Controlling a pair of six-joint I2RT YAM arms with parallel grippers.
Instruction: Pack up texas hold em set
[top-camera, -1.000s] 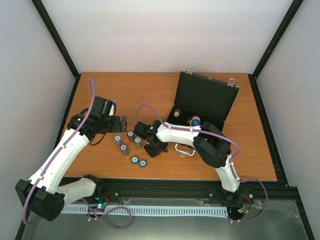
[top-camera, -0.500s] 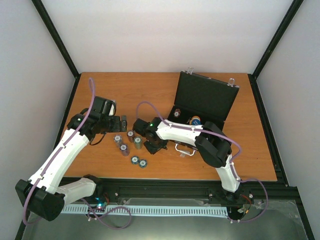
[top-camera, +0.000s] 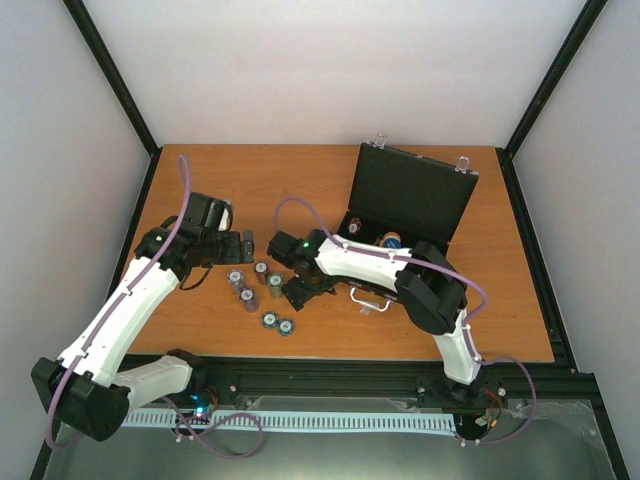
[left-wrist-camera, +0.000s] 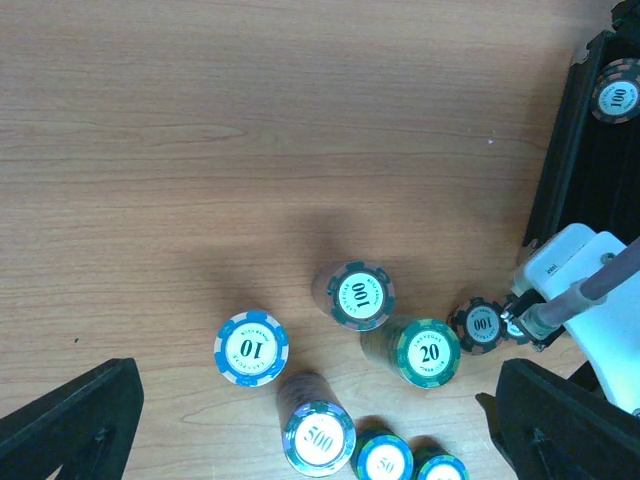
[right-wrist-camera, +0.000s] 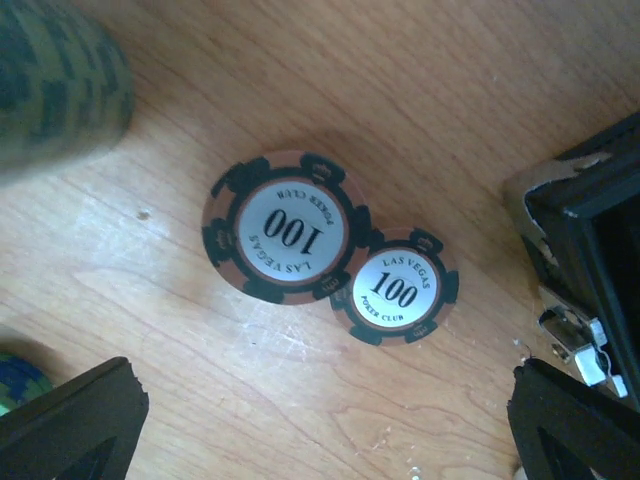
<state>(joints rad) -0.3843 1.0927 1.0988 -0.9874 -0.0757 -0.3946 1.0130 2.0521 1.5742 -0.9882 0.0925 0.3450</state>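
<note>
The taller brown-and-black pile sits below and outward of my right gripper, which next eases outward and down until its open fingers straddle the pile's rim.
The black case (top-camera: 412, 196) of the texas hold em set lies open at the back right, lid upright, with a chip (top-camera: 353, 227) and a blue disc (top-camera: 392, 241) inside. Several stacks of poker chips (top-camera: 261, 270) stand left of it. My right gripper (top-camera: 300, 290) (right-wrist-camera: 322, 400) hangs open over two brown-and-black 100 chips (right-wrist-camera: 285, 227), a taller pile and a lower one (right-wrist-camera: 400, 287) touching it; neither finger touches them. My left gripper (top-camera: 245, 245) (left-wrist-camera: 318, 400) is open above the 10 (left-wrist-camera: 251, 348), 100 (left-wrist-camera: 359, 295), 20 (left-wrist-camera: 429, 352) and 500 (left-wrist-camera: 319, 438) stacks, holding nothing.
The case's silver handle (top-camera: 370, 300) sticks out towards the near edge beside my right arm. Two low blue chips (top-camera: 278, 323) lie nearest the front. A case corner (right-wrist-camera: 590, 230) sits close on the right of the right wrist view. Black frame rails border the table.
My right gripper has risen a little and its jaws have spread wide. The left arm has stayed put.
</note>
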